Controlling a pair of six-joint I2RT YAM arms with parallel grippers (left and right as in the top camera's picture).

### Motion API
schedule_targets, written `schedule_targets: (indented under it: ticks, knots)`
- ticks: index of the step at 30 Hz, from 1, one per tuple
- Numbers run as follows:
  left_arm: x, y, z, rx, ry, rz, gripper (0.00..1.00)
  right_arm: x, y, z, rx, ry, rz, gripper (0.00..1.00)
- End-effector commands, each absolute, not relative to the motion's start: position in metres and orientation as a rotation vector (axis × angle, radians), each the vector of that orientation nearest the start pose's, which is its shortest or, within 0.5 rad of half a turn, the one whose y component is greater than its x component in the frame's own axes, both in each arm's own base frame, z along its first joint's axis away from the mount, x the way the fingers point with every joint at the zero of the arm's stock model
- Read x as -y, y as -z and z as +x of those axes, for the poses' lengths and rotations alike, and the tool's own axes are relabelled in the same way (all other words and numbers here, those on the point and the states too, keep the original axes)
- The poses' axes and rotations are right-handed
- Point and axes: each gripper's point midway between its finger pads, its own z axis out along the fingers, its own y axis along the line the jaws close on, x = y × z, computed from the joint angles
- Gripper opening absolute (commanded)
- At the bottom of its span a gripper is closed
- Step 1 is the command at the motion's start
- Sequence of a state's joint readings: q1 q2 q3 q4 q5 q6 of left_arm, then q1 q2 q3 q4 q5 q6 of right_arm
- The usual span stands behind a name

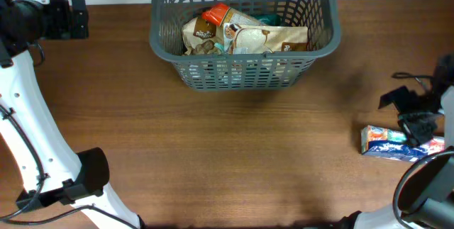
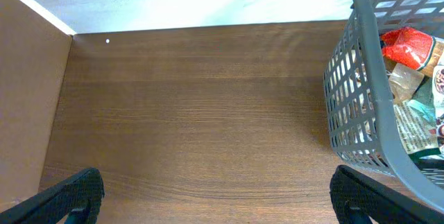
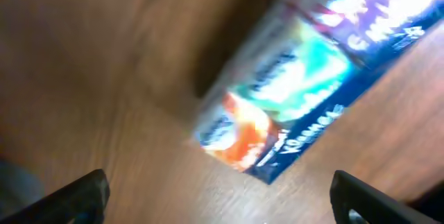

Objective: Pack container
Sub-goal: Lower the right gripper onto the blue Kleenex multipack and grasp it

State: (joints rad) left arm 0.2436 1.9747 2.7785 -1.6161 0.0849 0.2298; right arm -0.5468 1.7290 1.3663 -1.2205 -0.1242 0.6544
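My right gripper turns and lowers over the packet's end away from the basket next, since the blue Kleenex packet lies slantwise in the right wrist view.
The dark grey slotted basket [image 1: 245, 55] stands at the back middle of the table with several food packets [image 1: 234, 36] inside. It also shows at the right edge of the left wrist view [image 2: 368, 106]. A plastic-wrapped pack of tissues with blue, white, teal and orange print lies flat on the table at the right. It covers the middle and upper right of the blurred right wrist view [image 3: 298, 85]. My right gripper [image 1: 418, 119] is open just above the pack, its fingers wide apart [image 3: 218, 196]. My left gripper [image 2: 218, 196] is open and empty over bare wood, left of the basket.
The brown wooden table [image 1: 227, 158] runs to a white wall at the back. The table's left edge [image 2: 59, 99] shows in the left wrist view. The white arm bases stand at the front left [image 1: 42, 158] and front right [image 1: 425, 186].
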Motion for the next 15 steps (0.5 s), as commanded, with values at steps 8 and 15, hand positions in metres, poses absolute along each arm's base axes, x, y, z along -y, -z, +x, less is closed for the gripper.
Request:
schedule_targets:
  ticks: [8,15]
  knots:
    - [-0.089,-0.393,0.411,-2.392,-0.122,0.003,0.99,0.160,-0.087,0.240,-2.560,-0.213,1.925,0.99]
    - [-0.089,-0.393,0.411,-2.392,-0.122,0.003,0.99,0.185,-0.086,0.231,-2.457,-0.193,2.000,0.99]
